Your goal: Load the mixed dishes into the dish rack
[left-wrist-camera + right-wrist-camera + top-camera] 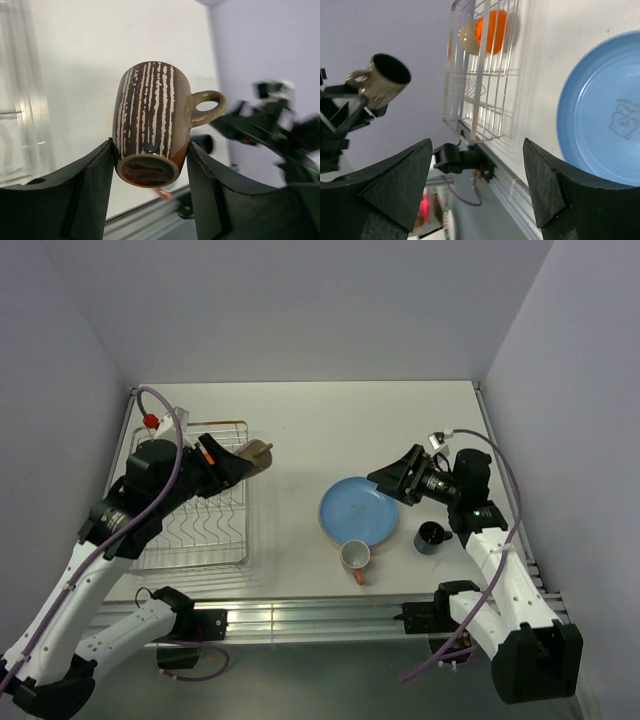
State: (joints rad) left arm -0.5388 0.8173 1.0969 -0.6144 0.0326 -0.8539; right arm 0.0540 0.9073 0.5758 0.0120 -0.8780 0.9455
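The mug still overhangs the rack's edge, so my left gripper will next go left in the top view, tilt down and lower beside the orange bowl to release it.
My left gripper point(240, 464) is shut on a dark brown striped mug point(259, 456) and holds it on its side in the air at the right edge of the silver wire dish rack point(195, 525). The left wrist view shows the mug point(150, 120) clamped at its base between the fingers point(95, 185). My right gripper point(388, 480) is open and empty, above the blue plate's point(359, 511) right rim. A white mug with a pinkish-orange handle point(355, 557) and a dark blue mug point(432, 537) stand on the table. Two bowls, one cream point(466, 36) and one orange outside point(491, 30), sit in the rack point(485, 95). The lilac and tan plates are out of view.
Pale lilac walls close the table at the back and both sides. An aluminium rail point(320, 620) runs along the near edge. My left arm point(150, 495) covers the rack's far part. A purple cable with a red clip point(150, 421) hangs over the rack's back left corner.
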